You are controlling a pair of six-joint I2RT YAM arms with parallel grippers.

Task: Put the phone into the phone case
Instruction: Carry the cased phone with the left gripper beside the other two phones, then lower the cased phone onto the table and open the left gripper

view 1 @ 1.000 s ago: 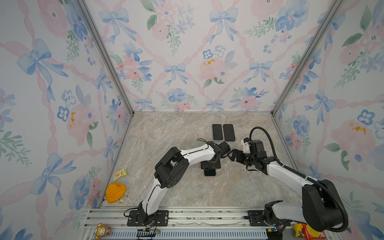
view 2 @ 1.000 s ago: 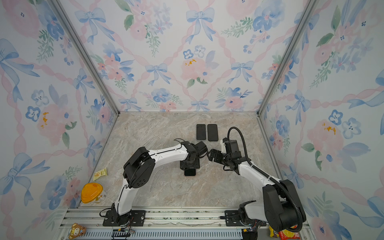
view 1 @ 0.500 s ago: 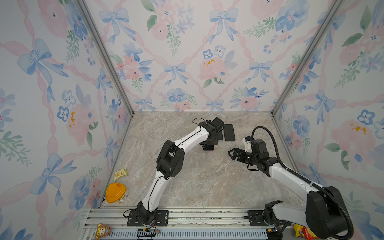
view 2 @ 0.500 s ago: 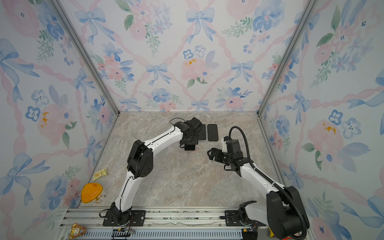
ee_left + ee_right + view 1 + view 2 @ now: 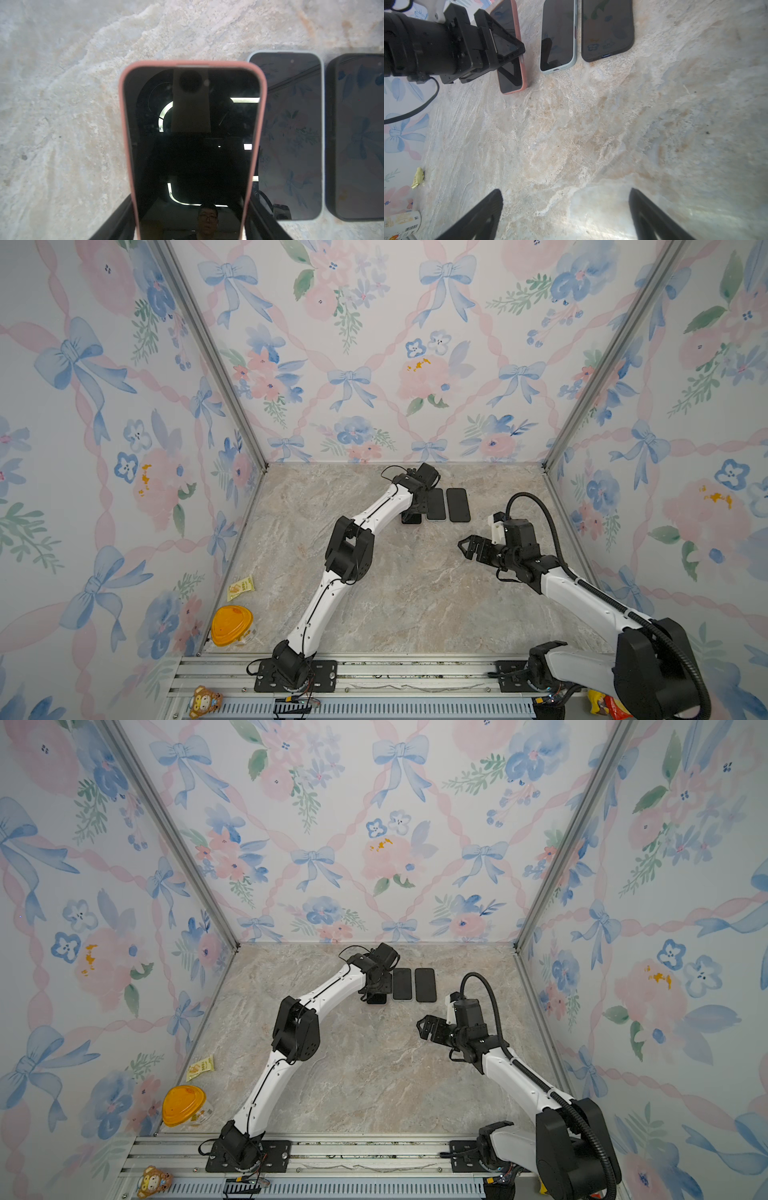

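My left gripper moves down toward the bare tabletop beside the pale blue case next. It then lets go of the phone, since the phone already sits inside its pink case [image 5: 121, 104].
The phone [image 5: 191, 135] sits dark-screened inside a pink phone case [image 5: 121, 104]. My left gripper [image 5: 191, 228] is shut on its long sides. In both top views the gripper [image 5: 417, 506] [image 5: 380, 986] holds the phone [image 5: 411, 517] [image 5: 376, 997] at the back of the table, just left of two other phones. From the right wrist view the pink-cased phone [image 5: 510, 76] is low at the table; I cannot tell whether it touches. My right gripper [image 5: 565, 191] [image 5: 465, 547] [image 5: 424, 1026] is open and empty, right of centre.
A phone in a pale blue case [image 5: 435, 504] [image 5: 291, 135] and one in a black case [image 5: 458, 505] [image 5: 359, 135] lie side by side. An orange-lidded cup [image 5: 231, 624] and a yellow packet [image 5: 241, 587] sit by the left wall.
My left arm has carried the pink-cased phone from the middle of the table to the back, beside the two lying phones. The right gripper stayed open and drew slightly away.
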